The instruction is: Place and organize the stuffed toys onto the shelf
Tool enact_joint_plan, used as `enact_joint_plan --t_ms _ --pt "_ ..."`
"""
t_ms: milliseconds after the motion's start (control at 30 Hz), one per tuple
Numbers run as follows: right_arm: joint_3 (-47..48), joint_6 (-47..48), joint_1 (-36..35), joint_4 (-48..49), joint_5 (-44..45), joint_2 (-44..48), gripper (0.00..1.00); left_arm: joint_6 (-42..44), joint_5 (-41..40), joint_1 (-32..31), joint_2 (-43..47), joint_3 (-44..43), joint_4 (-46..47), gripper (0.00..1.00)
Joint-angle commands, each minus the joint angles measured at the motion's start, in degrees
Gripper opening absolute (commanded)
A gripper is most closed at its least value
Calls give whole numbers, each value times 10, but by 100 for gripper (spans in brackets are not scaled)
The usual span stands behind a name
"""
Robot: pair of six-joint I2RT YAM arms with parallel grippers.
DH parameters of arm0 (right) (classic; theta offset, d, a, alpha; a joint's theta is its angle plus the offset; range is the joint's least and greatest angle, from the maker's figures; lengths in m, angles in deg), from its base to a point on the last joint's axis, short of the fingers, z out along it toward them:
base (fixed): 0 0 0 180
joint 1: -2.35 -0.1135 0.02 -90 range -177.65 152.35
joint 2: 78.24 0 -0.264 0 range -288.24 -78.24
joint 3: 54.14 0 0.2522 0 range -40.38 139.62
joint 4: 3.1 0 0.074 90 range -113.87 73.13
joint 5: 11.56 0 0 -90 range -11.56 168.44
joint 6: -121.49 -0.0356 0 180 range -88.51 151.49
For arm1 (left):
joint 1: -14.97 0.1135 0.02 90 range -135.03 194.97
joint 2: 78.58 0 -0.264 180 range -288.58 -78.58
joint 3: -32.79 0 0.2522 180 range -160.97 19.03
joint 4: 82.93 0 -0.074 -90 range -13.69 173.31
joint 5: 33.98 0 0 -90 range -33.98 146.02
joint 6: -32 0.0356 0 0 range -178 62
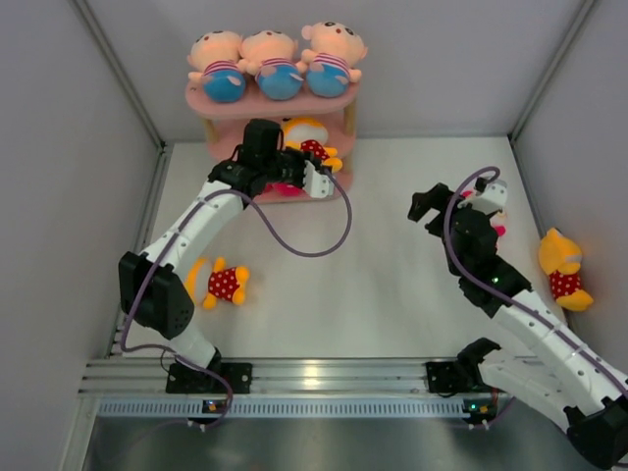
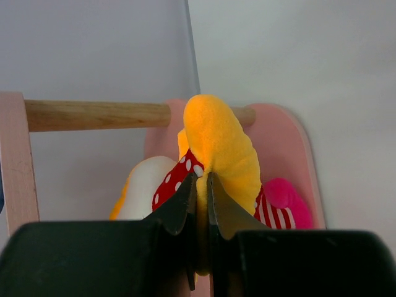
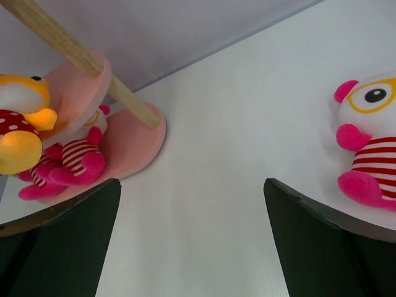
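The yellow toy's feet stick out past the shelf's middle board, so my left gripper will next push outward, deeper under the shelf's top board, and open.
The pink shelf [image 1: 209,102] stands at the back with three peach-headed stuffed toys [image 1: 280,65] lined up on its top board. My left gripper [image 1: 289,159] reaches into the middle tier and is shut on a yellow toy in red polka-dot [image 1: 309,134]; in the left wrist view the fingers [image 2: 185,199] pinch its yellow limb [image 2: 219,145]. Pink-striped toys [image 3: 68,162] lie on the bottom board [image 3: 135,132]. My right gripper [image 1: 453,201] hangs open over bare table [image 3: 190,185], with a pink-white striped toy [image 3: 371,139] just to its right.
Another yellow polka-dot toy [image 1: 222,282] lies on the table at the left, near the left arm. One more [image 1: 562,269] lies against the right wall. Grey walls close in the table on three sides, and a metal rail [image 1: 314,376] runs along the near edge.
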Motion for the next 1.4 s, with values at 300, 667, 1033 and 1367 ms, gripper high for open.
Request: enact_joint_plan --t_ms 300,667,1033,1367 --pt "17 29 32 48 7 -43 99 44 101 30 -101 -108 37 0" --pt "12 32 48 49 8 -51 99 44 117 54 -154 -163 37 0" --pt "23 20 51 11 33 -62 99 34 116 57 -150 -163 37 67" --pt "144 -225 169 -401 191 -132 99 37 110 54 -70 -88 37 77"
